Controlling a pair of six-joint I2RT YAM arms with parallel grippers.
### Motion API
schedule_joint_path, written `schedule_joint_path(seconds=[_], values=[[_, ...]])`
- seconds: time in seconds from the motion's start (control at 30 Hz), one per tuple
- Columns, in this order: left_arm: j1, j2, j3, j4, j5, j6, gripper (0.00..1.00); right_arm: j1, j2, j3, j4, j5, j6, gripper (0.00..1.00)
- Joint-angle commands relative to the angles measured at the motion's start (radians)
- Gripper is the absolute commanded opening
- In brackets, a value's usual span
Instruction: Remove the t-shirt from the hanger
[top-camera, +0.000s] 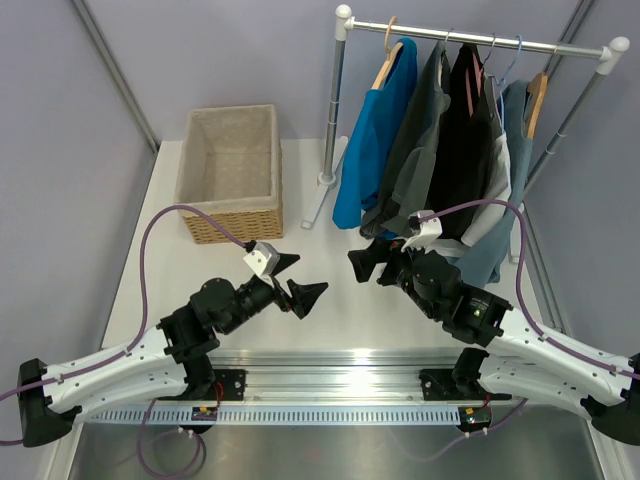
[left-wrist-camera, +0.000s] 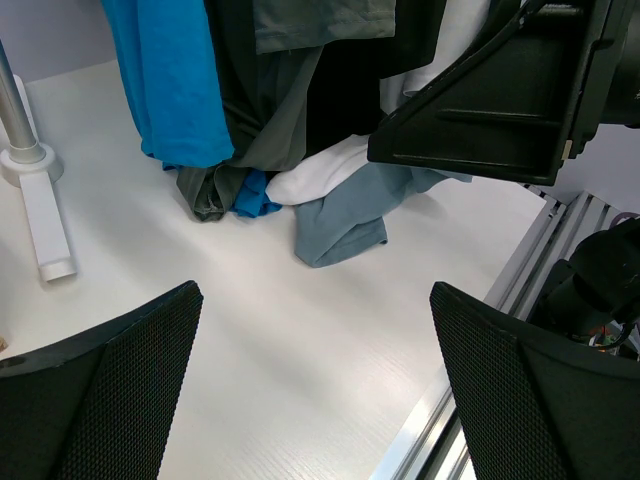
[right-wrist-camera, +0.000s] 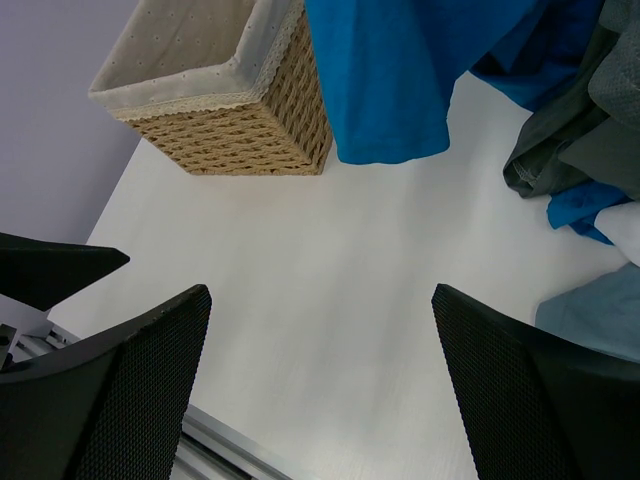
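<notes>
My left gripper moves up and outward onto the blue t-shirt's near shoulder (top-camera: 371, 103) next, as it hangs higher, outward of the gripper's fingers and to their right in the top view.
Several garments hang on a metal rack (top-camera: 480, 38) at the back right. The leftmost is a bright blue t-shirt (top-camera: 375, 140) on a wooden hanger (top-camera: 388, 62); grey, black, white and blue-grey garments hang beside it, their hems bunched on the table. The blue t-shirt also shows in the left wrist view (left-wrist-camera: 170, 80) and the right wrist view (right-wrist-camera: 400, 70). My left gripper (top-camera: 303, 277) is open and empty above the table, left of the clothes. My right gripper (top-camera: 368, 256) is open and empty, just in front of the hanging hems. Both show wide-open jaws in their wrist views (left-wrist-camera: 315, 385) (right-wrist-camera: 320, 390).
A wicker basket (top-camera: 230, 215) with a cloth liner stands at the back left and shows in the right wrist view (right-wrist-camera: 230, 130). The rack's white foot (left-wrist-camera: 40, 220) rests on the table left of the blue t-shirt. The metal rail (top-camera: 330, 370) runs along the near edge.
</notes>
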Motion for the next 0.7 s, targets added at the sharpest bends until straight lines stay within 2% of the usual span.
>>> schedule_joint_path(seconds=[0.0, 0.2, 0.4, 0.47, 0.6, 0.67], values=[[-0.004, -0.003, 0.032, 0.043, -0.009, -0.003, 0.99, 0.009, 0.000, 0.044, 0.015, 0.050, 0.016, 1.00], [-0.004, 0.011, 0.036, 0.049, 0.011, -0.014, 0.99, 0.009, 0.022, 0.066, -0.010, 0.067, 0.011, 1.00], [-0.004, 0.043, 0.073, 0.036, -0.057, 0.003, 0.99, 0.009, 0.005, 0.067, -0.047, 0.066, -0.005, 0.99], [-0.004, 0.070, 0.148, -0.007, -0.102, 0.006, 0.99, 0.009, -0.007, 0.055, -0.031, 0.067, -0.022, 0.99], [-0.002, 0.161, 0.313, -0.036, -0.209, 0.043, 0.99, 0.010, -0.050, 0.043, -0.047, 0.179, -0.027, 1.00], [0.001, 0.266, 0.407, -0.076, -0.281, 0.109, 0.99, 0.010, -0.107, 0.012, -0.022, 0.204, -0.045, 1.00]])
